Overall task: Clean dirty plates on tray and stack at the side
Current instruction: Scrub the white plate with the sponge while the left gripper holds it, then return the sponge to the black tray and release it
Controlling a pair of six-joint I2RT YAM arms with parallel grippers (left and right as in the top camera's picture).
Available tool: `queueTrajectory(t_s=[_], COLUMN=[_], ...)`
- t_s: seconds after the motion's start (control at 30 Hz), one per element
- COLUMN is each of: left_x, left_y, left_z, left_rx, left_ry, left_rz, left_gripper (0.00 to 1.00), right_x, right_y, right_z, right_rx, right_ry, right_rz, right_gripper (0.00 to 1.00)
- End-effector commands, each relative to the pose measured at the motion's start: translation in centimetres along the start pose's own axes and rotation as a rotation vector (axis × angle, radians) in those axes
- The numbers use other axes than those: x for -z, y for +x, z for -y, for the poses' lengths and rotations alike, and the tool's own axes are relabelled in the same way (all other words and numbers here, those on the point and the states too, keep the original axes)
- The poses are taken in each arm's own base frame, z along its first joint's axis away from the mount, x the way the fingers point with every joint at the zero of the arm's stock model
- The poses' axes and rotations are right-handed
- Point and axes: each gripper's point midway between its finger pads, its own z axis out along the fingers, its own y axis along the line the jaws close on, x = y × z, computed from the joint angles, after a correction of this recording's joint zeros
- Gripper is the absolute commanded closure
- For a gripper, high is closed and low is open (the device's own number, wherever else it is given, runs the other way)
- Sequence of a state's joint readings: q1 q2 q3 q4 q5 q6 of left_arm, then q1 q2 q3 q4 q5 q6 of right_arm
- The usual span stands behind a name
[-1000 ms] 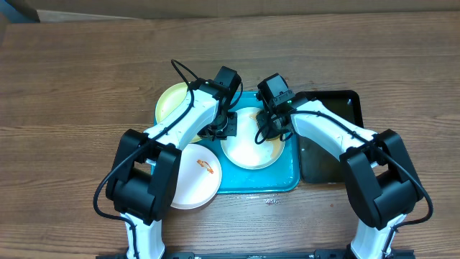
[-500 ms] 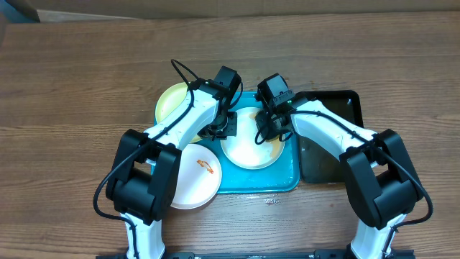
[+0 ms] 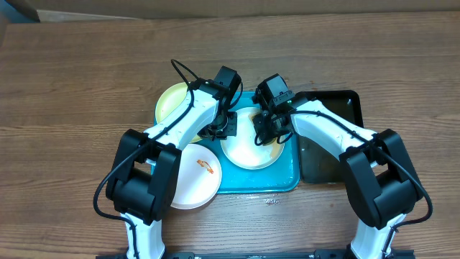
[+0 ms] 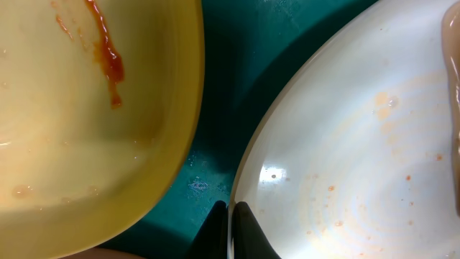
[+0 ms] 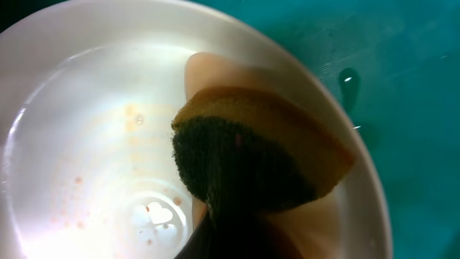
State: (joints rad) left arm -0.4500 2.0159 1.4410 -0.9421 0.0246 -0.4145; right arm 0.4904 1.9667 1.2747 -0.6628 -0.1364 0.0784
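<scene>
Next, my right gripper first sweeps the sponge (image 5: 251, 155) across the orange specks on the white plate, then lifts and carries it down into the black tray.
A white plate (image 3: 248, 150) lies on the turquoise tray (image 3: 287, 176). My left gripper (image 3: 225, 128) is shut on its left rim; in the left wrist view the fingers (image 4: 230, 234) pinch the rim of the white plate (image 4: 359, 165), which bears faint orange specks. My right gripper (image 3: 267, 133) is shut on a sponge (image 5: 251, 155), yellow with a dark scrub face, pressed on the white plate (image 5: 93, 144). The lime green plate (image 3: 172, 101) lies at the tray's left edge and shows a red smear (image 4: 108, 57). A second white plate (image 3: 194, 176) with an orange smear lies on the tray's front left corner.
A black tray (image 3: 330, 137) stands right of the turquoise tray, under my right arm. Bare wooden table (image 3: 72, 93) surrounds everything. Water drops lie on the turquoise tray floor (image 5: 402, 86).
My right gripper with the sponge has shifted slightly left and down across the white plate. The left gripper and the plates have not moved.
</scene>
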Motion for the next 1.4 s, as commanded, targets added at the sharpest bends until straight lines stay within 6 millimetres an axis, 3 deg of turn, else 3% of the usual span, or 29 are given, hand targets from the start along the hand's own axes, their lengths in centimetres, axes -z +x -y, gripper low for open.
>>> queueTrajectory(t_s=[0.0,0.33,0.43,0.53,0.57,0.73,0.8,1.0,1.13,1.23,1.37], left_x=[1.5,1.5,1.5,1.5,1.5,1.5,1.5,1.5,1.5,1.5,1.5], left_y=[-0.9,-0.9,-0.9,-0.9,-0.8,-0.8,-0.8,-1.0,-1.2,-1.4,-1.4], left_z=[0.6,0.6,0.6,0.6,0.6,0.5,0.5,0.6,0.7,0.8,0.8], left_rx=[-0.022,-0.022,-0.022,-0.022,-0.022,-0.022,-0.022,-0.022,-0.022,-0.019,-0.018], left_ry=[0.025,0.025,0.025,0.024,0.023,0.022,0.022,0.025,0.030,0.034,0.034], left_rz=[0.051,0.051,0.051,0.050,0.047,0.045,0.045,0.053,0.064,0.071,0.072], left_gripper=[0.96,0.96,0.96,0.96,0.96,0.96,0.95,0.83,0.76,0.72,0.67], right_x=[-1.2,-0.3,1.7,4.7,6.5,10.8,11.9,11.9,11.3,10.5,8.6], right_y=[1.5,1.6,0.4,-1.5,-2.3,-3.1,-2.7,0.7,3.3,4.7,4.6], right_z=[-2.0,-5.0,-6.4,-6.2,-5.2,-1.6,1.7,10.1,14.4,16.3,16.6], right_rx=[-0.009,-0.095,-0.121,-0.167,-0.189,-0.199,-0.251,-0.401,-0.493,-0.542,-0.523], right_ry=[-0.116,-0.298,-0.443,-0.548,-0.563,-0.539,-0.456,-0.169,0.027,0.146,0.159], right_rz=[-0.071,-0.101,-0.104,-0.091,-0.082,-0.039,-0.025,-0.093,-0.146,-0.168,-0.133], right_gripper=[0.96,0.96,0.96,0.96,0.96,0.96,0.96,0.96,0.96,0.96,0.96])
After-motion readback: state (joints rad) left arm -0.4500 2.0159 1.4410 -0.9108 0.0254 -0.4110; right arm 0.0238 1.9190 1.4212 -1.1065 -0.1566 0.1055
